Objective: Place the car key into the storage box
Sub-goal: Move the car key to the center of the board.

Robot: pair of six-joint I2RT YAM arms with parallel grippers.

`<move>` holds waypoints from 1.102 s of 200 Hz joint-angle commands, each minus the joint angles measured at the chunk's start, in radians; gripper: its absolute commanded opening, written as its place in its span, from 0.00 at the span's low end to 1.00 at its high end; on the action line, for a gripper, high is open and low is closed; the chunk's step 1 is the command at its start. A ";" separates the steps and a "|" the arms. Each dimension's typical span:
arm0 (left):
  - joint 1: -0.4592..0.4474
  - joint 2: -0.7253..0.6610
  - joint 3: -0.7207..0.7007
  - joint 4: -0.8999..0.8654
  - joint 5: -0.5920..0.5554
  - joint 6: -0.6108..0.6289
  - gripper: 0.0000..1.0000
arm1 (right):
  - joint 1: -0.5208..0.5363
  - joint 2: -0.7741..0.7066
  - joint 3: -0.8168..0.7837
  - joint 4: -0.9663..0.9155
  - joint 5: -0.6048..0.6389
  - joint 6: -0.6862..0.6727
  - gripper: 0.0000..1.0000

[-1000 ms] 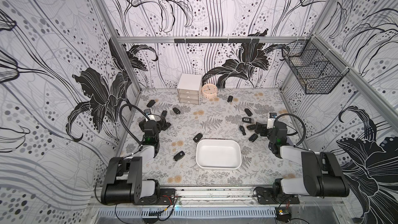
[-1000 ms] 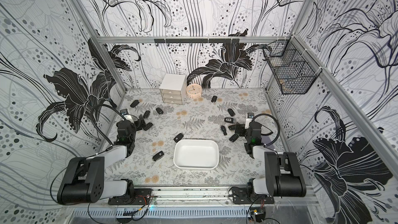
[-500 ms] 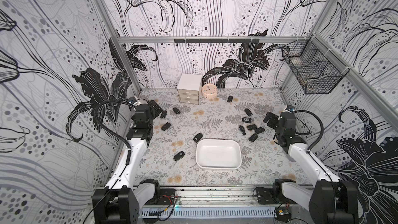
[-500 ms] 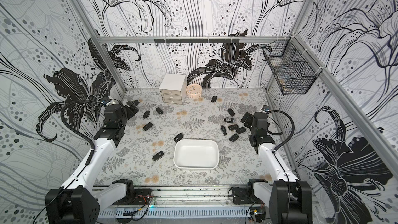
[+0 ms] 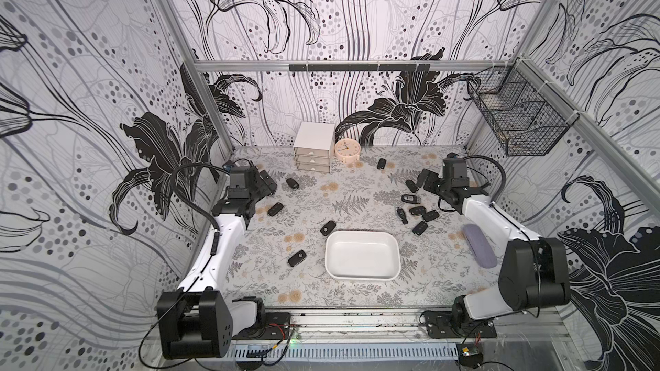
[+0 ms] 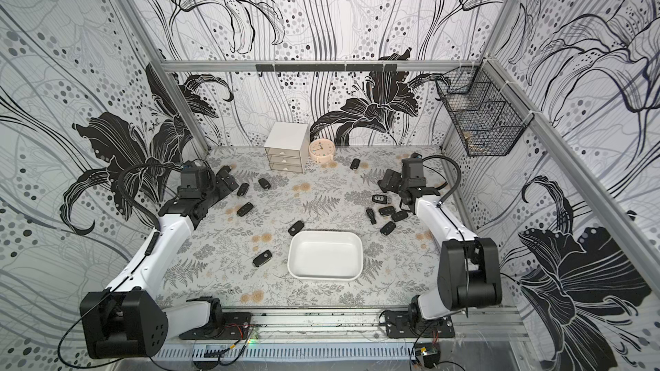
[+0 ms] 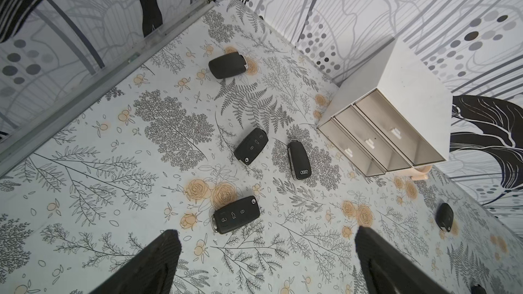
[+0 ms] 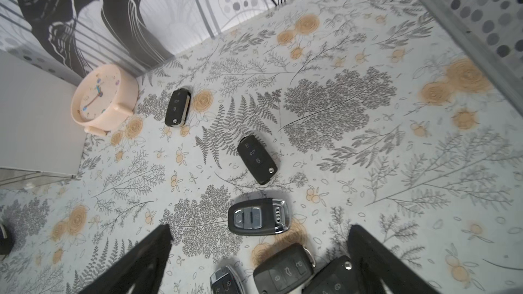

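Observation:
Next, my right gripper will reach outward and lower astride the black key by the peach clock (image 8: 177, 108), as the key lies outward and below, clear of other keys.
The storage box (image 5: 362, 274) is a shallow white tray lying empty at the front middle of the table, seen in both top views (image 6: 325, 274). Several black car keys lie scattered on the floral mat. My left gripper (image 5: 266, 185) hangs open at the back left; in the left wrist view it (image 7: 265, 230) stands just short of a black flip key (image 7: 236, 218). My right gripper (image 5: 426, 180) hangs open at the back right. In the right wrist view it (image 8: 260, 229) hovers over a silver-trimmed key (image 8: 259, 220), with another key (image 8: 284, 270) below. Neither gripper holds anything.
A white three-drawer cabinet (image 5: 314, 151) and a peach clock (image 5: 347, 149) stand at the back wall. A black wire basket (image 5: 518, 115) hangs on the right wall. More keys lie left of the tray (image 5: 297, 258) and in a cluster to its right (image 5: 419, 227).
Both arms have unfolded from a low, tucked pose and reached toward the back of the table. Both grippers stayed open. The keys and the tray have not moved.

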 commanded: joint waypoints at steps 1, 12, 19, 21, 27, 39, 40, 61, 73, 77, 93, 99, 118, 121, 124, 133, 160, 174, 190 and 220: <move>-0.005 0.005 0.031 -0.005 0.075 -0.013 0.99 | 0.065 0.085 0.099 -0.064 0.033 -0.012 1.00; -0.006 0.009 0.035 0.012 0.109 -0.004 0.99 | 0.100 0.126 0.153 -0.077 0.063 -0.016 1.00; -0.005 0.019 0.043 0.018 0.134 0.003 0.99 | 0.118 0.178 0.190 -0.088 0.074 -0.018 1.00; -0.006 0.022 0.045 0.018 0.141 0.004 1.00 | 0.122 0.190 0.200 -0.089 0.077 -0.017 1.00; -0.006 0.034 0.054 0.019 0.162 0.004 1.00 | 0.135 0.219 0.235 -0.100 0.080 -0.015 1.00; -0.008 0.056 0.063 0.037 0.217 -0.004 1.00 | 0.155 0.283 0.304 -0.121 0.084 0.000 1.00; -0.008 0.057 0.063 0.037 0.221 -0.005 1.00 | 0.156 0.289 0.310 -0.122 0.084 0.001 1.00; -0.038 0.087 0.081 0.066 0.270 -0.024 0.99 | 0.179 0.389 0.425 -0.144 0.095 0.017 1.00; -0.060 0.105 0.103 0.066 0.272 -0.022 0.99 | 0.185 0.452 0.498 -0.163 0.099 0.032 1.00; -0.067 0.112 0.111 0.065 0.277 -0.019 1.00 | 0.187 0.473 0.523 -0.169 0.100 0.036 1.00; -0.085 0.141 0.146 0.051 0.307 -0.013 0.99 | 0.194 0.555 0.626 -0.211 0.108 0.058 0.99; -0.091 0.151 0.158 0.043 0.317 -0.009 1.00 | 0.200 0.585 0.663 -0.221 0.112 0.063 0.98; -0.105 0.172 0.191 0.034 0.326 -0.003 1.00 | 0.211 0.678 0.783 -0.254 0.137 0.074 0.89; -0.106 0.175 0.194 0.036 0.327 -0.004 1.00 | 0.212 0.695 0.799 -0.263 0.140 0.075 0.88; -0.108 0.176 0.196 0.039 0.328 -0.004 1.00 | 0.212 0.707 0.817 -0.267 0.144 0.078 0.87; -0.110 0.188 0.205 0.043 0.336 -0.006 1.00 | 0.213 0.753 0.866 -0.283 0.163 0.092 0.85; -0.114 0.223 0.248 0.028 0.346 -0.003 1.00 | 0.213 0.874 1.015 -0.334 0.208 0.100 0.73; -0.116 0.234 0.261 0.024 0.350 -0.002 0.99 | 0.212 0.943 1.101 -0.363 0.213 0.097 0.68; -0.117 0.249 0.274 0.018 0.356 -0.002 1.00 | 0.213 1.018 1.210 -0.404 0.214 0.095 0.65; -0.117 0.276 0.292 0.014 0.370 -0.006 1.00 | 0.213 1.135 1.389 -0.482 0.230 0.095 0.62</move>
